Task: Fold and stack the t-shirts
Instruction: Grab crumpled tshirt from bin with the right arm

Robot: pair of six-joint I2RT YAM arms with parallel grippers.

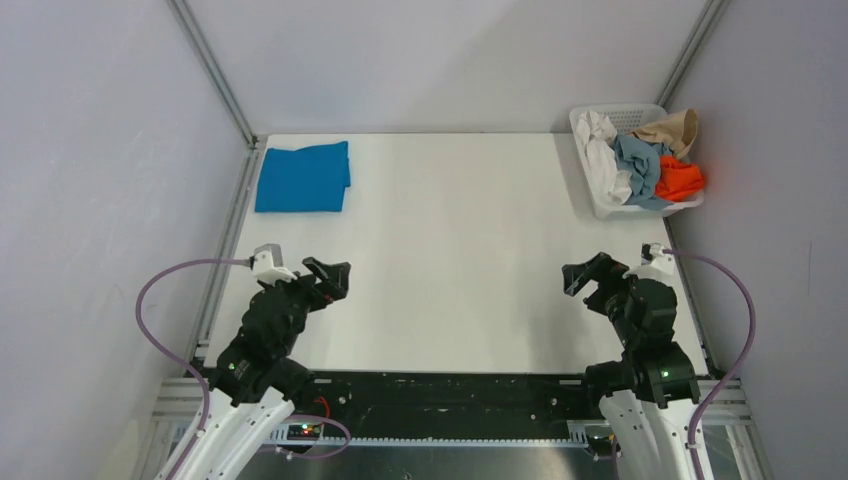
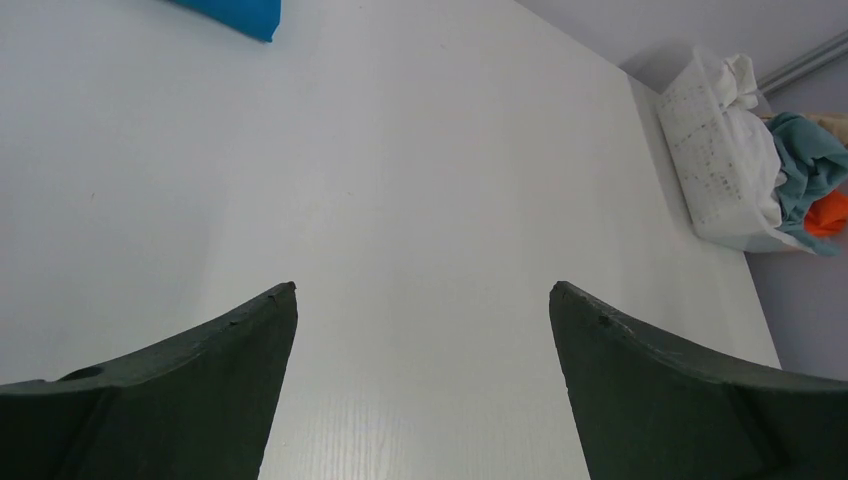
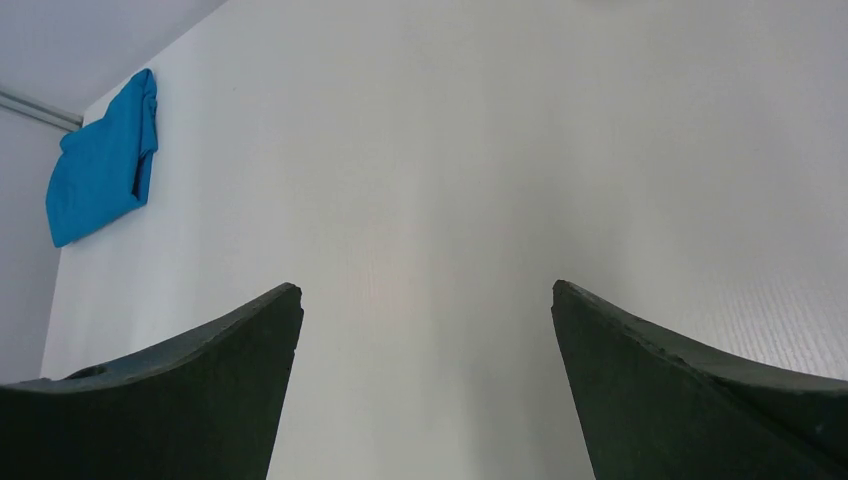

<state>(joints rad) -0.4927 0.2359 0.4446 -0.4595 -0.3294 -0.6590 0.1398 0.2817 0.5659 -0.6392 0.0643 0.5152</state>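
The grey-blue shirt's bunched fold (image 1: 638,160) lies outward of my right gripper, uncovered between white and orange cloth. The gripper reaches outward over the basket next, then down.
A bright blue t-shirt (image 1: 302,177) lies folded at the table's far left corner; it also shows in the right wrist view (image 3: 100,160), and its corner shows in the left wrist view (image 2: 235,14). A dusty grey-blue shirt (image 1: 640,165) lies crumpled in a white basket (image 1: 590,187) at the far right, also in the left wrist view (image 2: 805,150). My left gripper (image 1: 335,279) is open and empty over the near left of the table (image 1: 450,250). My right gripper (image 1: 580,279) is open and empty over the near right.
The basket also holds white (image 1: 603,160), orange (image 1: 680,178) and tan (image 1: 672,130) cloth. Grey walls and metal rails close in the table on the left, back and right.
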